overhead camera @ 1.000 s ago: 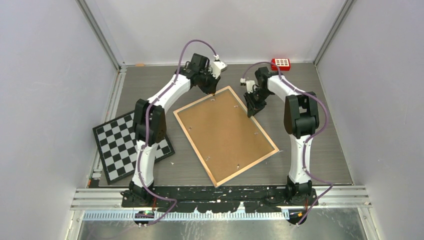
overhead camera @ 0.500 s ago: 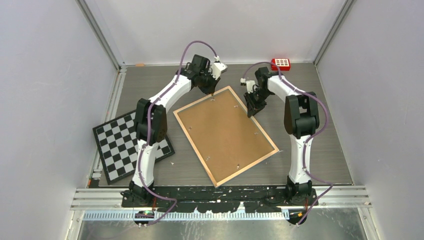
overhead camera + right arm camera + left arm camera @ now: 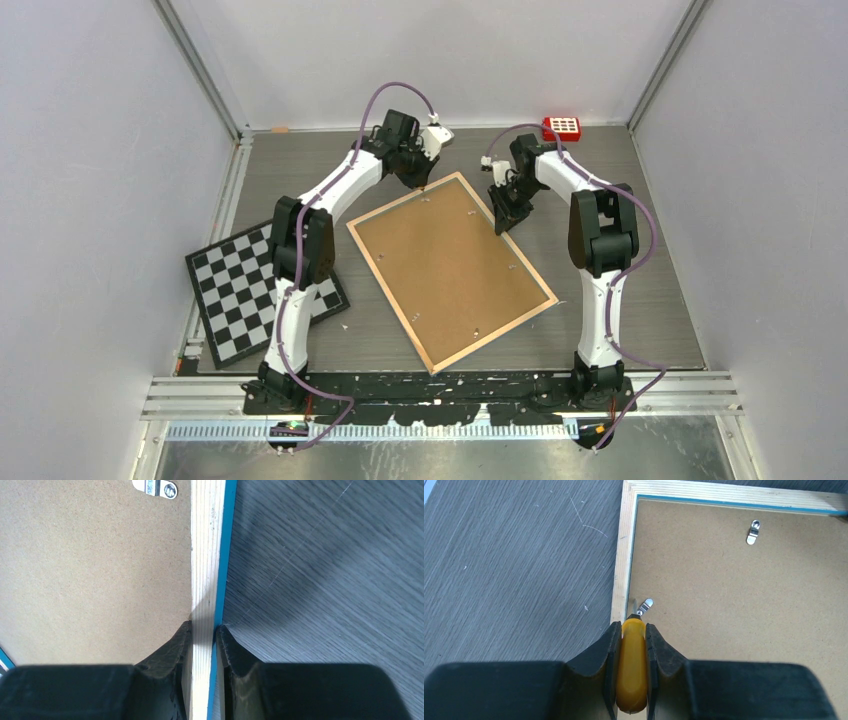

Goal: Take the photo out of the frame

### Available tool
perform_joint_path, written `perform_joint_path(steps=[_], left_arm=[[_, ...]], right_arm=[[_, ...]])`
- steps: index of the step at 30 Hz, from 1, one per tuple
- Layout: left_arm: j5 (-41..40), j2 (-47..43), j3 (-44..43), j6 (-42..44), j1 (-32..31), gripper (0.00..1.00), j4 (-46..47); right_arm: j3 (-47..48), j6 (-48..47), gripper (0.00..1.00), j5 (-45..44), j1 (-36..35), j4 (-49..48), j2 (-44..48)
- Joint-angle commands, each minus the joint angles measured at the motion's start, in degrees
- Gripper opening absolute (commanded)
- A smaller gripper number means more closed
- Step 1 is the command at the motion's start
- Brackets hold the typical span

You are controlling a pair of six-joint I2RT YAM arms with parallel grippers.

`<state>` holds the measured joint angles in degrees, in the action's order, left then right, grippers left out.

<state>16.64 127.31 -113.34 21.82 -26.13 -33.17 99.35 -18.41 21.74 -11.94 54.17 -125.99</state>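
Note:
My left gripper needs to lift off the frame (image 3: pixel 450 265) and go back next, then bring the tool down onto the tabletop (image 3: pixel 352 272) beside the chequered board, because the clip is clear of the wood edge.
The frame (image 3: pixel 450 265) lies face down on the table, with its brown fibreboard back and light wood edge up. The photo is hidden under that back. At the frame's far corner my left gripper (image 3: pixel 424 186) is shut on a yellow-handled tool (image 3: pixel 632 665). The tool's metal tip rests at a small metal clip (image 3: pixel 644 605) just inside the wood edge. My right gripper (image 3: pixel 503 222) is shut on the frame's right rail (image 3: pixel 202 580), one finger on the board side and one on the blue outer side. A second clip (image 3: pixel 752 532) lies flat further along the back.
A black-and-white chequered board (image 3: pixel 250 290) lies at the left, partly under the left arm. A red keypad-like block (image 3: pixel 563 127) sits at the far right corner. Grey walls close in the table on three sides. Another clip (image 3: pixel 156 487) shows near the right rail.

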Motion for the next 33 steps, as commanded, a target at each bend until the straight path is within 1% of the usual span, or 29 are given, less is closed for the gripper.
perform_joint_path(steps=[1, 11, 16, 27, 33], left_arm=[[2.32, -0.59, 1.13, 2.86, 0.16, 0.00, -1.74], [5.76, -2.31, 3.11, 9.04, 0.11, 0.00, -7.04], [7.81, -3.02, 3.48, 11.08, 0.10, 0.00, -9.63], [9.57, -3.95, 3.75, 14.54, 0.11, 0.00, -14.02], [11.30, -4.32, 3.35, 19.92, 0.11, 0.00, -18.80]], right_arm=[[-1.06, 1.15, 0.01, 1.47, -1.02, 0.75, 1.15], [0.01, 1.11, 0.01, 1.11, -1.02, 0.97, 0.32], [0.42, 0.94, 0.00, 0.86, -1.06, 1.19, 0.01], [0.74, 0.75, 0.01, 0.74, -1.05, 1.20, -0.38], [1.00, 0.55, 0.01, 0.42, -1.06, 1.29, -0.63]])
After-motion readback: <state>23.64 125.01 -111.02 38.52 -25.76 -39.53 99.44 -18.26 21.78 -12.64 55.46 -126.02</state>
